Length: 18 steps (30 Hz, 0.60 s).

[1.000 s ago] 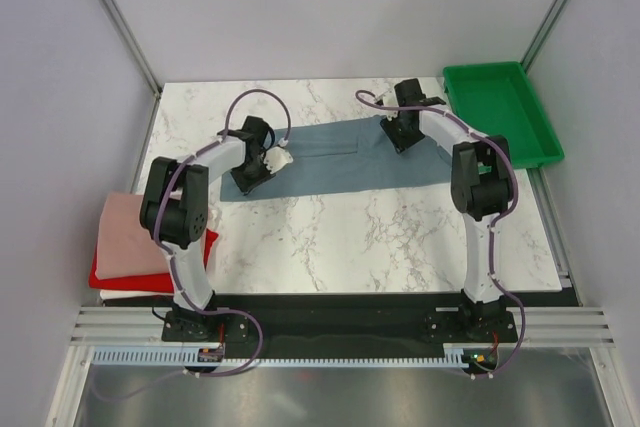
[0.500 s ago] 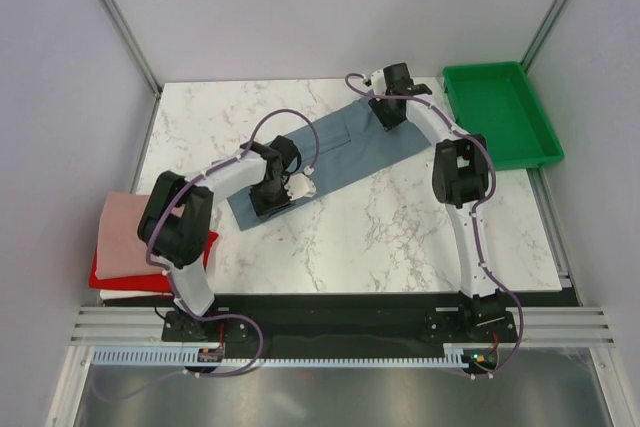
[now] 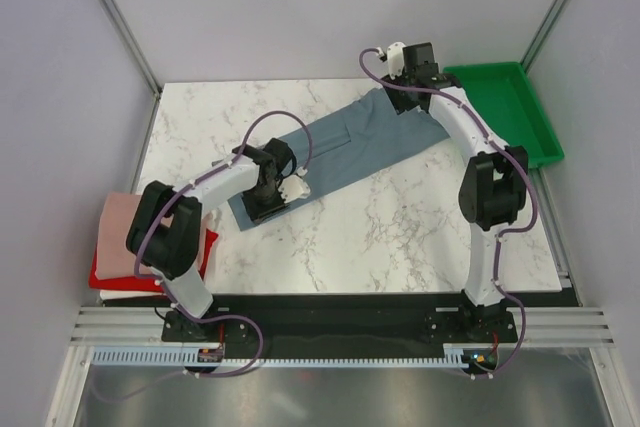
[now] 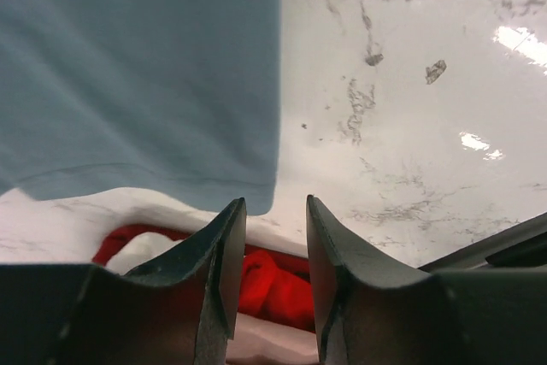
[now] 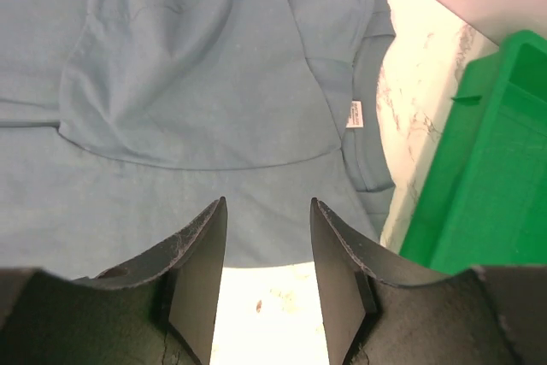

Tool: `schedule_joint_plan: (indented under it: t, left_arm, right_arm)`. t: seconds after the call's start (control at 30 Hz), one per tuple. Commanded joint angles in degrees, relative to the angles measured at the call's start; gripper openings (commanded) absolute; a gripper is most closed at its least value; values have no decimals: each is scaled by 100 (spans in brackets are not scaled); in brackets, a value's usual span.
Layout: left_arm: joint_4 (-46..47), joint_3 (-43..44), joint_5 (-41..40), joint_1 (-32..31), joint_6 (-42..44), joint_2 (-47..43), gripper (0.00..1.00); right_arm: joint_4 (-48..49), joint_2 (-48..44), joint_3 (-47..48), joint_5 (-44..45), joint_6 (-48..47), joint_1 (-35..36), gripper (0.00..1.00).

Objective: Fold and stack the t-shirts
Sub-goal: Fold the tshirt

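Observation:
The near corner of the slate blue-grey t-shirt lies flat just beyond my left gripper's open, empty fingers, so my left gripper needs to lower onto that corner and close there.
The slate blue-grey t-shirt (image 3: 345, 147) lies flat and slanted across the marble table, from near left to far right. My left gripper (image 3: 262, 197) is over its near-left corner. In the left wrist view the shirt's corner (image 4: 171, 83) lies just beyond the left gripper (image 4: 275, 207), which is open with nothing between the jaws. My right gripper (image 3: 402, 97) is at the shirt's far-right end, open and empty (image 5: 267, 204), beside the collar and its white neck label (image 5: 355, 114). Folded pink (image 3: 130, 232), red (image 3: 105, 272) and white (image 3: 120, 295) shirts are stacked at the table's left edge.
A green plastic tray (image 3: 500, 112) stands at the far right corner, close to the right gripper, and also shows in the right wrist view (image 5: 487, 185). Grey walls and metal posts enclose the table. The red shirt (image 4: 273, 284) shows below the left jaws.
The shirt has swung from lying level to slanted, its left end drawn nearer. The right gripper has moved farther back and right; the left gripper has shifted slightly nearer.

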Motion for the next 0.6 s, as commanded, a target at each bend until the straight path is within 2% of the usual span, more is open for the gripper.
schedule_joint_plan:
  t: [0.0,0.43,0.47,0.57]
  left_arm:
    - [469,-441,-210,-7,-5,110,42]
    - [1349,-916,-438,37,-162,637,41]
    - [1358,-899,-456,37,-162,672,39]
    - [1358,-873,-482,37,-197,743,23]
  right_arm:
    - [40,-341,-316,-35,167,-22,52]
    - [22,-754,-1046,62,44,-22,52]
    - [31,-780,-1073,44,53,-22,52]
    - [22,-807,-1134,27,44,-13,52]
